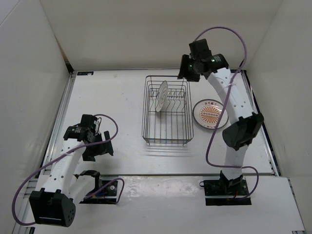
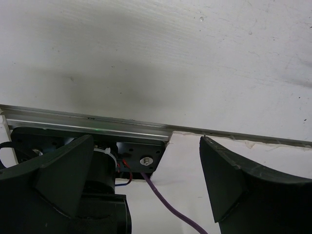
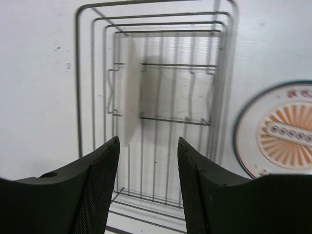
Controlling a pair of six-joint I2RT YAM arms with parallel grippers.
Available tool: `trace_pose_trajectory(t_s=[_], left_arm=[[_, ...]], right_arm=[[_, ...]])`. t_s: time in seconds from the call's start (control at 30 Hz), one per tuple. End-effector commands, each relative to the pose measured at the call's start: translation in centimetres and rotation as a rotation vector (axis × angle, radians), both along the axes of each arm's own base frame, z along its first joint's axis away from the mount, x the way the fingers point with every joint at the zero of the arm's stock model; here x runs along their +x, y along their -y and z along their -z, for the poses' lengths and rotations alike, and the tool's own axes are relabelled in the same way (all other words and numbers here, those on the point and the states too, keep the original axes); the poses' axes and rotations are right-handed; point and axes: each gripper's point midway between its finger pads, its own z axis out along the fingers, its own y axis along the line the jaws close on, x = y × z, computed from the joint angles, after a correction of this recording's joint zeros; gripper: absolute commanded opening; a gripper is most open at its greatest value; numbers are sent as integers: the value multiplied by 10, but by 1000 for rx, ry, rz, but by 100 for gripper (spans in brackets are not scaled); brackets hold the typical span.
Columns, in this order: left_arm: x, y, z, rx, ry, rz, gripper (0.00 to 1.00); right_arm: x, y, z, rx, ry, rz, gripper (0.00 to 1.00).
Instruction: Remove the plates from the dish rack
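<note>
My right gripper moves down and to the left in the top view onto the white plate's upper rim next, since that stands below it on that side.
The dark wire dish rack (image 1: 167,114) stands mid-table. One white plate (image 1: 162,95) stands on edge in its far left part; in the right wrist view it is a pale edge-on blur (image 3: 127,97) inside the rack (image 3: 156,73). The orange sunburst plate (image 1: 210,113) lies flat on the table right of the rack and also shows in the right wrist view (image 3: 285,131). No third plate shows. My right gripper (image 1: 185,74) hovers above the rack's far right corner, open and empty (image 3: 148,146). My left gripper (image 1: 101,146) is far left of the rack, open and empty (image 2: 146,151).
White walls enclose the table on the left, back and right. A metal rail (image 2: 87,124) runs along the table's near edge. The left arm's base mount (image 2: 141,158) and a purple cable (image 2: 165,204) lie under the left gripper.
</note>
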Motion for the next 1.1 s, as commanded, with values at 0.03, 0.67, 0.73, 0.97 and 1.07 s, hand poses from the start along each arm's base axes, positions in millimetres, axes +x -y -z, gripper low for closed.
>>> trace_pose_trajectory(t_s=[0.03,0.67,0.73,0.97,1.07], left_arm=[[1,2,-2,-13,20,-5,100],[1,-3,-8,14,36,4,100],[1,-3,-9,14,39,4,100],[0,-2,-7,9,28,5,100],[1,-2,-7,7,29,4,100]], right_arm=[[14,-65,28,27,-22,-154,54],[26,-95,120,-208,-65,-175,47],[24,-92,123,-240,-71,-159,44],[28,-92,110,-244,-32,-126,33],[29,-91,101,-237,-13,-109,32]])
